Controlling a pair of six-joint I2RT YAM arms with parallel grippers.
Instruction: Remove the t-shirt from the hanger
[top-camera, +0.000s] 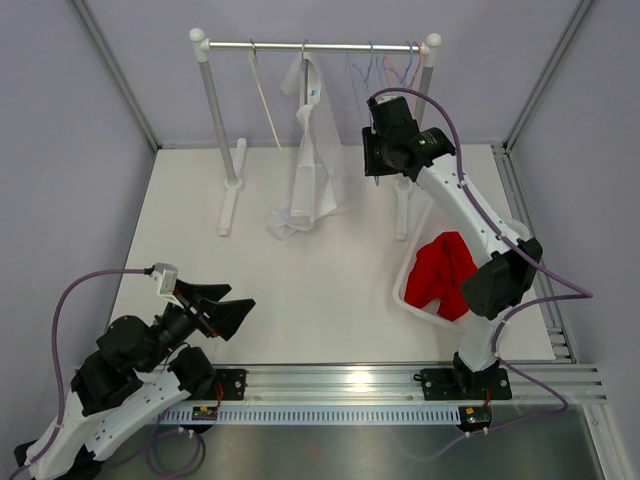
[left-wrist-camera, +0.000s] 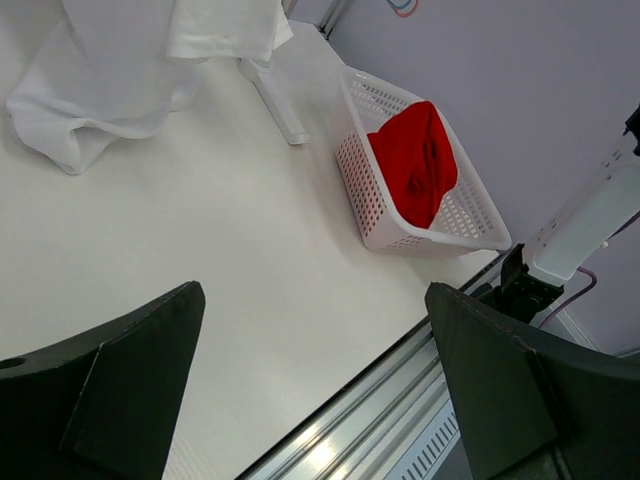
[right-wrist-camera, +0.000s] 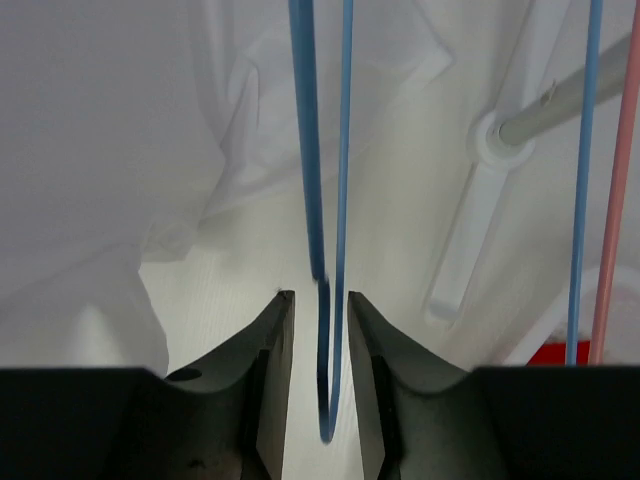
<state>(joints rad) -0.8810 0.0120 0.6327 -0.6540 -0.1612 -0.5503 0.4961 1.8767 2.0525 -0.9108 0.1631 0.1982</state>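
Observation:
My right gripper backs off and opens next, then goes left in the top view and outward onto the t-shirt's fold. Only an empty hanger stands between my fingers.
A white t-shirt (top-camera: 312, 170) hangs from the rail of a white rack (top-camera: 215, 110), and its hem pools on the table. It also shows in the left wrist view (left-wrist-camera: 110, 70) and in the right wrist view (right-wrist-camera: 110, 150). My right gripper (top-camera: 378, 110) is up at the rail's right end, right of the shirt. In its wrist view the gripper (right-wrist-camera: 320, 300) has its jaws a narrow gap apart around the lower bend of an empty blue hanger (right-wrist-camera: 325, 200), with slim gaps on both sides. My left gripper (top-camera: 228, 305) is high at the front left, wide open and empty (left-wrist-camera: 315, 292).
A white basket (top-camera: 410, 290) holding a red garment (top-camera: 445, 270) stands at the right, beside the right arm; it also shows in the left wrist view (left-wrist-camera: 365, 190). More empty hangers, blue and pink (right-wrist-camera: 615, 200), hang at the rail's right end. A beige hanger (top-camera: 265, 100) hangs left of the shirt.

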